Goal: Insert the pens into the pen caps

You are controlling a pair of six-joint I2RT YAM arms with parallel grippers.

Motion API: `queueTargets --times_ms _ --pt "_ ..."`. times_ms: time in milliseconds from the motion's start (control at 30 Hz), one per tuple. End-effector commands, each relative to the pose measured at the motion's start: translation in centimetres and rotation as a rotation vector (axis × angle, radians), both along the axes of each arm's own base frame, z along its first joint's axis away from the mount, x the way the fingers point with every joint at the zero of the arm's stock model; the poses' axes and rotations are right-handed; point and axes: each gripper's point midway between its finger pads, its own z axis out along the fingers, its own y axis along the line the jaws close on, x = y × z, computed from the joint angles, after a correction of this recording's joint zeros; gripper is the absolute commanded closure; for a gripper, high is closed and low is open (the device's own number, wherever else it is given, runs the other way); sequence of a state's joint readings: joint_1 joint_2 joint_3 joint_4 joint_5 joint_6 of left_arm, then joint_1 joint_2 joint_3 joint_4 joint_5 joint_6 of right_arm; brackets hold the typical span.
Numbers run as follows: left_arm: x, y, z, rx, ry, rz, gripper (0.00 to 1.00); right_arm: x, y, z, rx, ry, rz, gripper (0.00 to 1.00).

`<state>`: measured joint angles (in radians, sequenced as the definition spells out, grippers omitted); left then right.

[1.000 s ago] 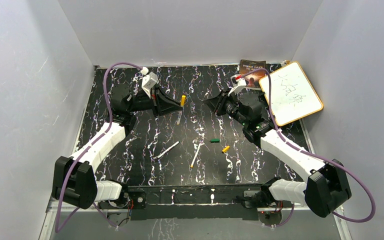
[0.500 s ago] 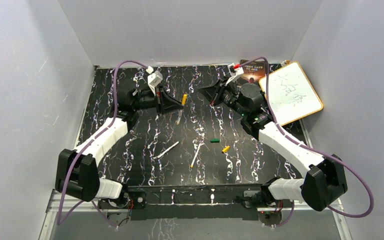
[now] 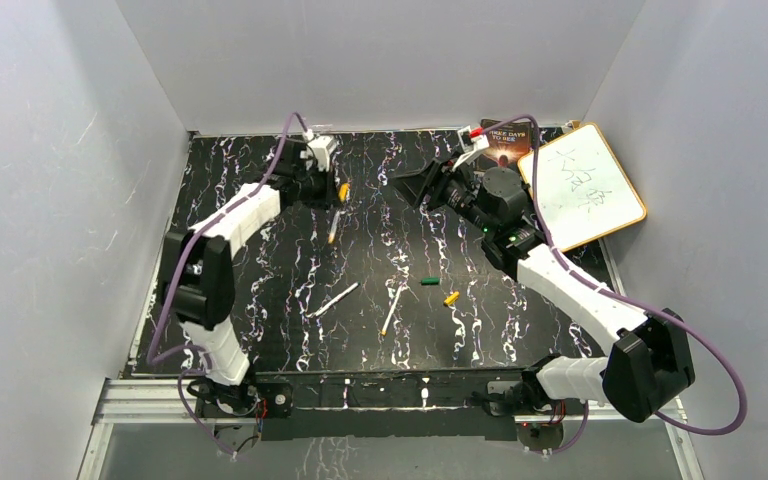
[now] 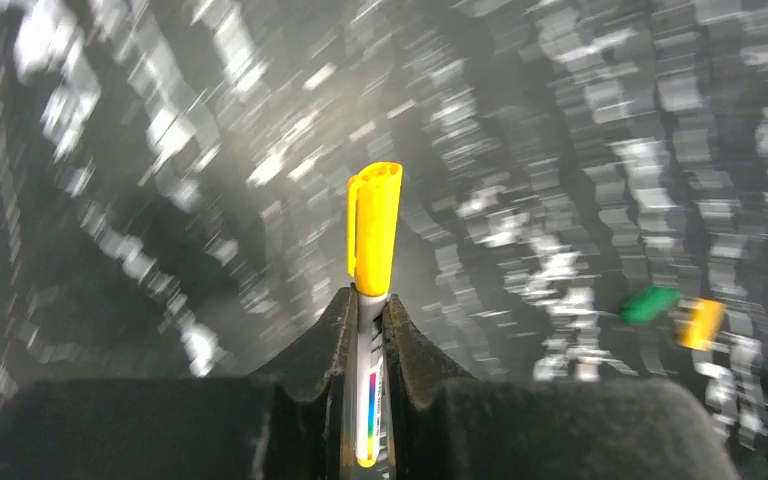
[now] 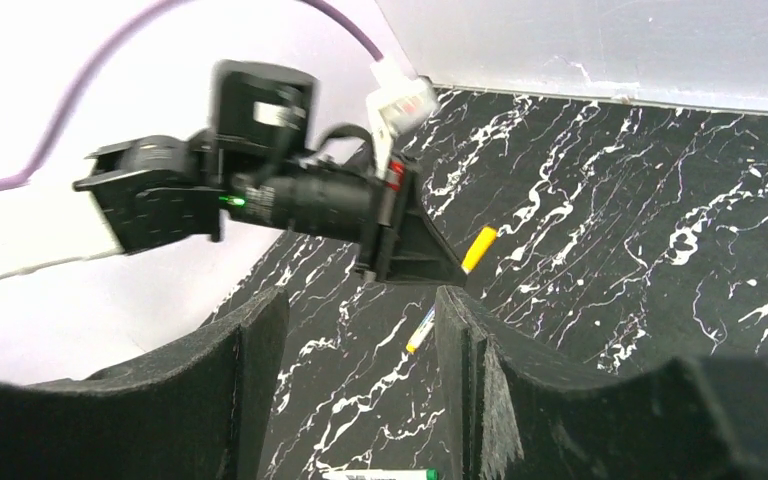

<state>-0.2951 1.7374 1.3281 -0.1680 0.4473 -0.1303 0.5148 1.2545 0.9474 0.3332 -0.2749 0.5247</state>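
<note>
The left gripper carries the pale pen to the left in the top view next and lowers it onto empty table, since its yellow cap is already on.
My left gripper (image 3: pixel 336 204) is shut on a pale pen (image 4: pixel 370 390) above the far middle of the table. A yellow cap (image 4: pixel 373 230) sits on that pen's end, just past the fingertips. The right wrist view shows the same pen (image 5: pixel 421 330) and cap (image 5: pixel 479 249). My right gripper (image 3: pixel 400 185) hovers to its right, open and empty, facing the left gripper (image 5: pixel 410 255). Two more pens (image 3: pixel 337 299) (image 3: pixel 392 311) lie at mid-table. A green cap (image 3: pixel 428 281) and a yellow cap (image 3: pixel 451 298) lie beside them.
A whiteboard (image 3: pixel 582 186) leans at the far right corner with a dark book (image 3: pixel 505 135) next to it. Grey walls close in the black marbled table (image 3: pixel 260 290) on three sides.
The left gripper has carried the capped pen left and away from the right gripper, its arm swinging round. The right gripper rose toward the far side and its jaws opened.
</note>
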Motion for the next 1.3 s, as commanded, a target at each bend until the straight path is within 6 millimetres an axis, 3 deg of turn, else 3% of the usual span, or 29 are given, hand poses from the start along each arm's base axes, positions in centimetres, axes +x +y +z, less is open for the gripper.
queueTargets --times_ms 0,200,400,667,700,800,933,1067,1200,1233,1267 --pt "-2.6 8.6 -8.4 0.386 0.291 0.248 1.0 0.1 -0.3 -0.1 0.001 -0.014 -0.009 0.46" --pt "-1.4 11.6 -7.9 0.413 0.289 0.302 1.0 0.1 -0.1 -1.8 -0.026 0.02 0.008 0.46" --pt "-1.4 16.3 -9.9 0.609 0.337 0.384 1.0 -0.1 0.1 -2.5 -0.041 0.04 0.02 0.46" --pt "-1.2 18.4 -10.3 0.69 0.332 0.432 1.0 0.2 0.1 -3.5 -0.069 0.055 0.019 0.46" --pt "-1.2 18.6 -10.3 0.695 0.335 0.437 0.97 0.3 0.2 -3.7 -0.071 0.059 0.019 0.46" --pt "-1.0 18.8 -10.1 0.698 0.326 0.45 0.66 0.2 0.2 -4.2 -0.07 0.068 0.021 0.46" --pt "-0.6 18.9 -9.2 0.694 0.305 0.465 0.51 0.1 0.0 -4.6 -0.075 0.076 0.013 0.46" --pt "-0.3 19.2 -7.9 0.69 0.272 0.495 0.46 0.1 -0.6 -5.0 -0.086 0.085 -0.015 0.46" --pt "0.8 18.8 -3.6 0.623 0.157 0.535 0.45 0.7 -2.0 -6.7 -0.125 0.155 -0.098 0.48" --pt "1.2 17.8 -2.5 0.573 0.126 0.509 0.46 1.0 -2.6 -7.8 -0.152 0.197 -0.128 0.48" --pt "1.5 16.3 -1.3 0.5 0.089 0.467 0.46 1.2 -3.2 -8.8 -0.18 0.231 -0.159 0.56"
